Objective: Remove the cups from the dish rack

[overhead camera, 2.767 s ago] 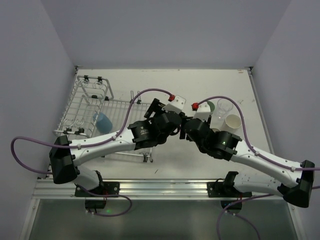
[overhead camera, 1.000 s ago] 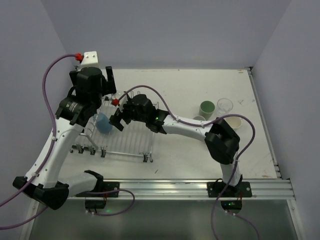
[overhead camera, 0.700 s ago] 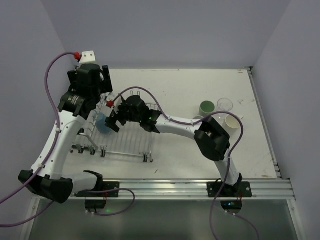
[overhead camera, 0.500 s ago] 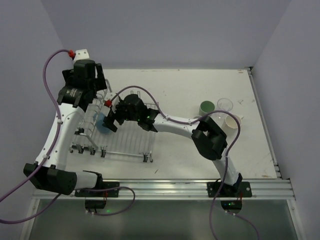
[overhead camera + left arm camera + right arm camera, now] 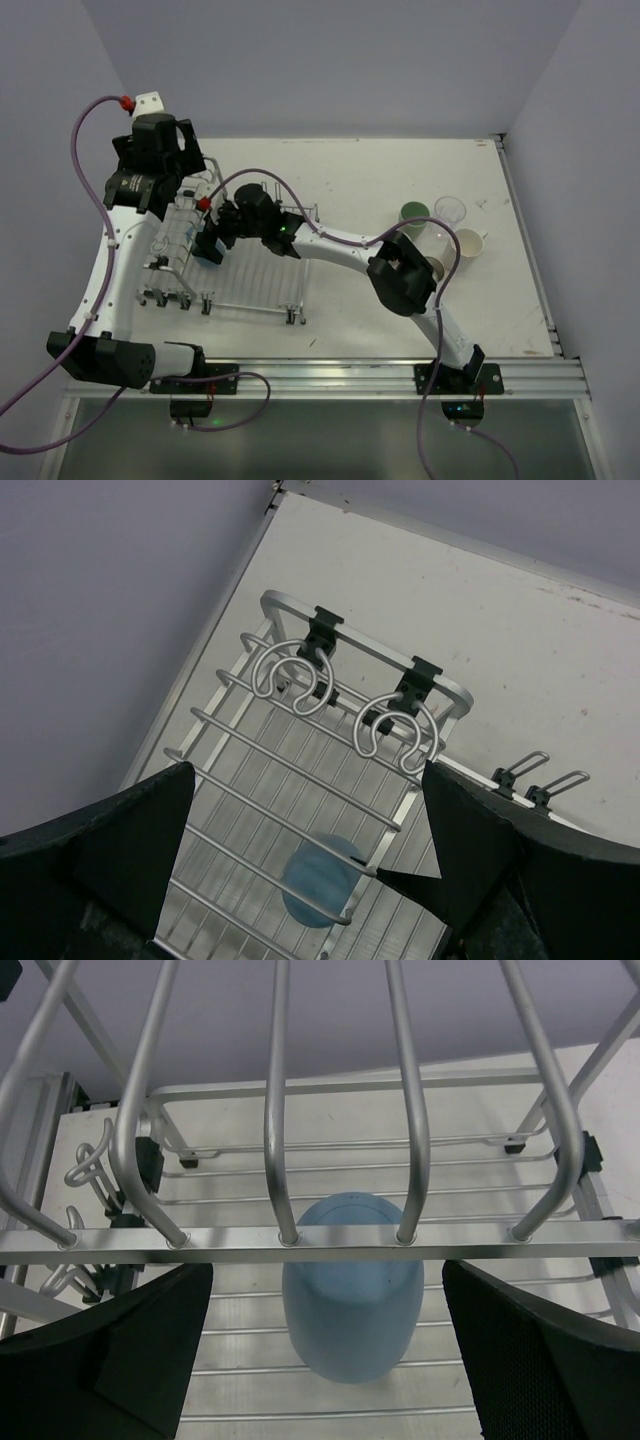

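Observation:
The blue cup's near part shows clear of the rack's bar between my fingers, so next I need to lower my right gripper toward the bar and close around that part of the cup.
The silver wire dish rack [image 5: 250, 285] stands at the table's left. One blue cup [image 5: 352, 1290] [image 5: 318, 880] stands upside down on the rack floor, behind a row of upright prongs, and shows through the wires. My right gripper [image 5: 210, 245] reaches across into the rack; it is open, its fingers [image 5: 110, 1350] on either side of the cup and apart from it. My left gripper [image 5: 172, 160] hangs open, high over the rack's far left end [image 5: 300, 830], holding nothing. A green cup [image 5: 414, 214], a clear cup [image 5: 450, 210] and a cream cup [image 5: 467, 243] stand on the table at the right.
The rack rail and prongs [image 5: 350, 1243] cross in front of the right gripper. Wire hooks [image 5: 290, 675] sit on the rack's far end. The left wall runs close beside the rack. The right arm's forearm spans the table's middle.
The right gripper slid further left over the rack, down to the blue cup. The left arm lifted and drew back toward the far left corner. Both grippers stayed open.

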{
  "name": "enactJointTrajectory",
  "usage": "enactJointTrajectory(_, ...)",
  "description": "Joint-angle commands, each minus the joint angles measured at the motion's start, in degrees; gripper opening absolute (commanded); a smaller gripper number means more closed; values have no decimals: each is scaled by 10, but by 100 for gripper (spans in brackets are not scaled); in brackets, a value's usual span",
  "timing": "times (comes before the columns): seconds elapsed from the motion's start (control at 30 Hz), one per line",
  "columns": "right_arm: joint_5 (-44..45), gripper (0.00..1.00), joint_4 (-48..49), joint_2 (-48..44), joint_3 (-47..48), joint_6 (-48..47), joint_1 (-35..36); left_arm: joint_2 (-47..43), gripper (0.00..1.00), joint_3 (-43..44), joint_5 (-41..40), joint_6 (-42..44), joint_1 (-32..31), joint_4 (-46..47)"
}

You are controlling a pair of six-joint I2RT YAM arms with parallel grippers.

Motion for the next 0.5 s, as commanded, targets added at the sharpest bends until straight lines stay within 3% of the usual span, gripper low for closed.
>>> enactJointTrajectory(0.0,-25,99,-9,7,27,9,2,-15,100,25,22,-3,11,7)
enactJointTrajectory(0.47,-35,99,-3,51,70,35,4,-2,100,42,51,-11,24,7)
